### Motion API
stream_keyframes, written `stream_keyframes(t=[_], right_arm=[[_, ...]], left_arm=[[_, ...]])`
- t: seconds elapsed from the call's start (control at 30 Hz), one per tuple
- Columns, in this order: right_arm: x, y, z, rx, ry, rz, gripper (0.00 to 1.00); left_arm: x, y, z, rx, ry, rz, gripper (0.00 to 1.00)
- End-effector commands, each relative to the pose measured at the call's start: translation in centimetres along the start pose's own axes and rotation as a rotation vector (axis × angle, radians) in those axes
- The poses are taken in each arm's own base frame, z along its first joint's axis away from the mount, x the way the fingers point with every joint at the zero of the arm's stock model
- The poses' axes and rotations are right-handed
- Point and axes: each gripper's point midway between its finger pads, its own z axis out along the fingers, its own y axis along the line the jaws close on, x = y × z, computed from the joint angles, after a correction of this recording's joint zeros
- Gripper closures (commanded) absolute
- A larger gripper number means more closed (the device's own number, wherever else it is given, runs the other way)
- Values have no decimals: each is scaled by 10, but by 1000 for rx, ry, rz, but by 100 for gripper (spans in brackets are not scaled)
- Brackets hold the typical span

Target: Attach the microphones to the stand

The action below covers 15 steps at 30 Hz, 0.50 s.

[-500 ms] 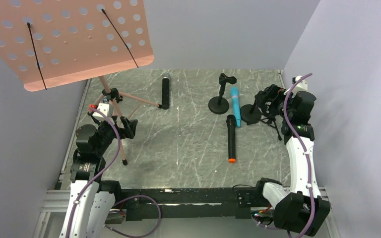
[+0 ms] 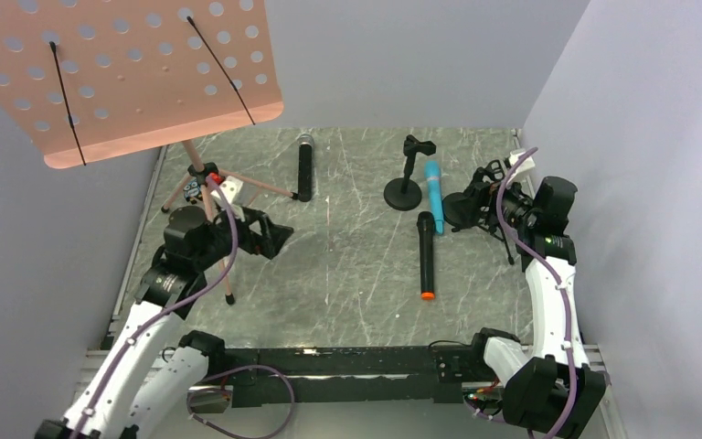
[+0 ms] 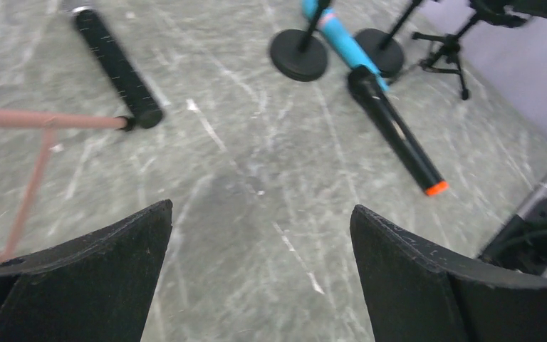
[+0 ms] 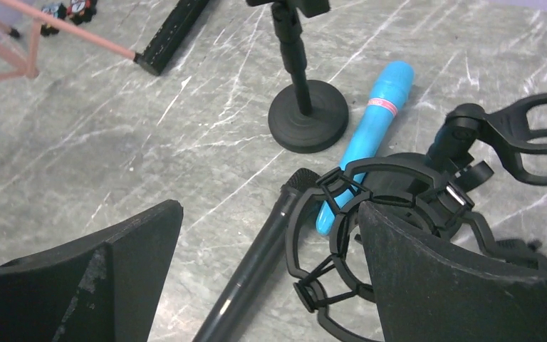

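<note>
The shock mount's joint (image 4: 530, 251) is beyond its rings, outside my open fingers, so my right gripper will shift sideways and close around it.
Three microphones lie on the grey table. The black one with a silver mesh head (image 2: 303, 169) is at the back, its tail by a leg of the pink music stand; it shows in the left wrist view (image 3: 117, 68). The blue one (image 2: 433, 197) (image 4: 370, 135) lies between two round-base desk stands (image 2: 403, 194) (image 2: 462, 210). The black one with an orange end (image 2: 427, 256) (image 3: 399, 139) lies in front of it. My left gripper (image 2: 270, 240) (image 3: 260, 242) is open and empty over bare table. My right gripper (image 2: 475, 197) (image 4: 271, 235) is open beside a black shock mount (image 4: 370, 235).
A pink music stand with a perforated tray (image 2: 128, 73) and tripod legs (image 2: 206, 197) stands at the back left. A small black tripod (image 3: 445, 50) and a clip holder (image 4: 534, 139) stand at the right, near the side wall.
My left gripper has swung right, away from the music stand's leg, out over the table. My right wrist has turned and shifted a little left by the shock mount.
</note>
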Motion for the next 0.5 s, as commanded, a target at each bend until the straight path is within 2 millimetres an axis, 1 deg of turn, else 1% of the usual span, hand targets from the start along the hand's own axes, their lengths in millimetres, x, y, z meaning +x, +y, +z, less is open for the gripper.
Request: stream_keyframes(t=[0.0,0.07,0.13,0.27,0.3,0.4,0.47], right_arm=[[-6,19,-5,-124,-4,-139,0],[-8,26,-9,-160,4,-186,0],[-15,29,-14,-164,13,-226,0],[-47,16,-28,-28,38,-264,0],[-53,14,-32,-5,50,-274,0],[-66,13,-44,41,81,-276,0],[-68,14,-49,59,100,-269,0]], left_arm=[[-23,-40,9,83,-1,-5,1],[-27,-56,19,125,12,-6,1],[-28,-69,30,155,31,-5,1],[-27,-83,53,186,75,1,1],[-24,-85,58,192,94,3,1],[-20,-87,60,202,122,19,1],[-16,-86,56,200,132,38,1]])
